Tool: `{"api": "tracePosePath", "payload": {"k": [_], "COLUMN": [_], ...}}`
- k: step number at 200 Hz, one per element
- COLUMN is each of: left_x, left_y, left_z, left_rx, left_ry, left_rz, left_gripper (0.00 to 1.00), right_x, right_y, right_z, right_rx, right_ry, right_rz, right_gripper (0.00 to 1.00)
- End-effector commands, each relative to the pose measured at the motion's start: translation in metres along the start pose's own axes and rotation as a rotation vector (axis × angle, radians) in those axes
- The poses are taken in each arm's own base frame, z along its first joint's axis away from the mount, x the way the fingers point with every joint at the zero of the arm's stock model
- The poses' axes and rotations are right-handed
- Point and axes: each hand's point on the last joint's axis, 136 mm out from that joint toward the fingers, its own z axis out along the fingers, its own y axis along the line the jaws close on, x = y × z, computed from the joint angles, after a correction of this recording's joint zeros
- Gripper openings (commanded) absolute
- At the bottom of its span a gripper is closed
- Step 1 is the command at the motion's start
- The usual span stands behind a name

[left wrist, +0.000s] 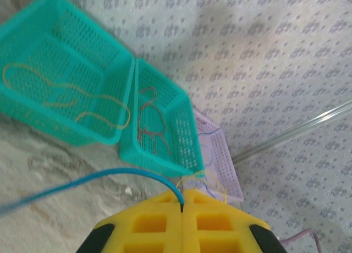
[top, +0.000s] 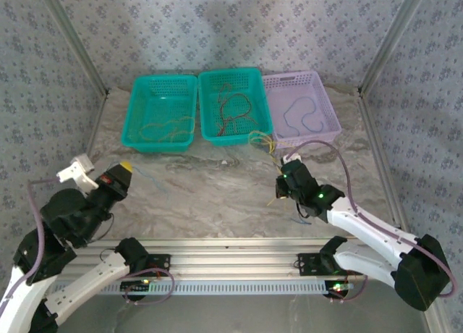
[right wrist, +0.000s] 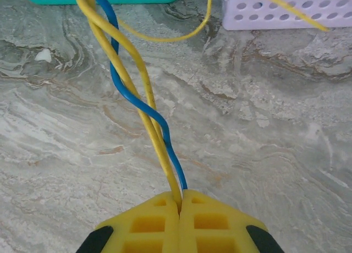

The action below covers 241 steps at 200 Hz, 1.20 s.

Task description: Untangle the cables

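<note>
The lilac basket is farther outward than both teal baskets, so my left gripper will next swing outward past them and let go of the blue cable over the lilac basket.
My left gripper (left wrist: 182,201) is shut on the end of a blue cable (left wrist: 110,176) that arcs away to the left over the table. It hangs raised at the left (top: 124,166). My right gripper (right wrist: 180,201) is shut on a yellow cable (right wrist: 160,154) and a blue cable (right wrist: 174,160). The two are twisted round each other and run up towards the baskets. This gripper points down at the table (top: 277,190), a little in front of the baskets. Loose yellow loops (top: 260,140) lie by the middle basket's front corner.
Three baskets stand in a row at the back. The left teal basket (top: 165,77) holds a yellow-orange cable (top: 163,128). The middle teal basket (top: 230,72) holds red cables (top: 233,108). The lilac basket (top: 293,76) holds a blue cable (top: 304,116). Patterned walls surround the marble table (top: 210,195).
</note>
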Motion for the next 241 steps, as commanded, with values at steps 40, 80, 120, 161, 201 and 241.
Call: {"api": "tracePosePath", "payload": {"k": [40,80,120,161,201,241], "left_x": [-0.012,-0.004,0.006,0.037,0.103,0.184], "left_y": [-0.036,-0.052,-0.087,-0.156,-0.223,-0.276], "left_z": [0.077,0.132,0.178,0.223,0.274,0.326], "left_rx": [-0.117,-0.029,0.061,0.234,0.407,0.557], "left_ry": [-0.070,0.023,0.091,0.191,0.352,0.535], "left_rz": [0.361,0.252,0.265,0.337,0.396,0.391], "left_gripper": [0.00,0.00,0.00,0.00,0.00,0.00], "right_x": [-0.020,-0.023,-0.035,-0.058,-0.076,-0.085], "right_y": [0.073,0.095,0.052,-0.005,-0.033,-0.054], "right_z": [-0.033,-0.063,-0.092,-0.147,-0.189,-0.224], "right_rx": [-0.398,-0.504,-0.385,-0.244,-0.176,-0.143], "right_ry": [-0.138,-0.200,-0.348,-0.538,-0.625,-0.709], "right_rz": [-0.009,-0.078,0.072,0.225,0.246,0.249], "right_gripper": [0.00,0.00,0.00,0.00,0.00,0.00]}}
